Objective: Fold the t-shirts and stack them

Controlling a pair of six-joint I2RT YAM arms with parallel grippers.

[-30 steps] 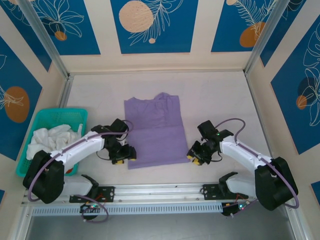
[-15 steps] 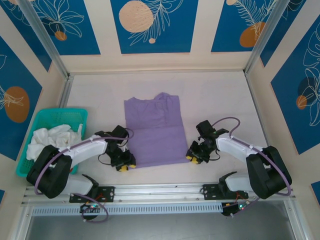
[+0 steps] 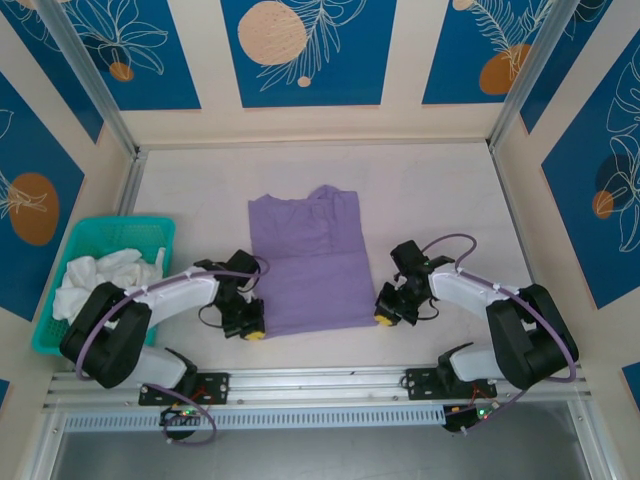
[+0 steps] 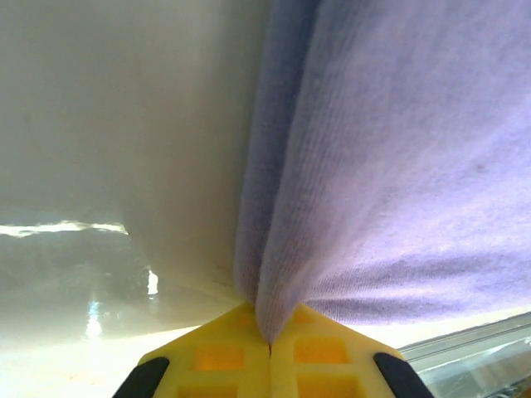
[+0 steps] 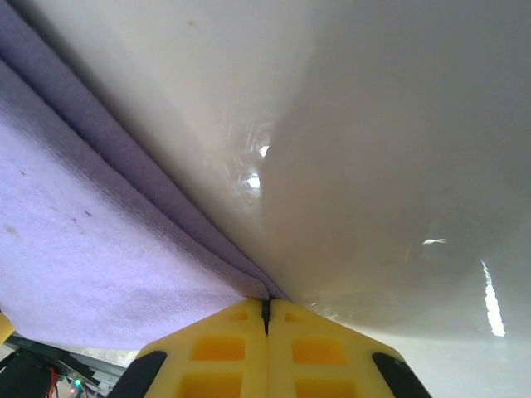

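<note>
The left gripper rises next, carries the shirt's near corner outward and lets it drop from above toward the shirt's far end, since that end lies outward of the gripper.
The lavender-purple t-shirt lies flat mid-table, folded into a narrow rectangle. At its near left corner my left gripper is shut on the fabric; in the left wrist view the purple cloth runs down into the closed yellow fingers. At the near right corner my right gripper is shut on the shirt's edge, its yellow fingers pressed together. White t-shirts are piled in the teal basket at the left.
The metal rail runs along the near edge just behind both grippers. Side walls and aluminium posts close in the table. Bare tabletop lies beyond and to the right of the shirt.
Both grippers moved in to the shirt's near corners and closed on the fabric; the left slid nearer and rightward, the right shifted slightly left.
</note>
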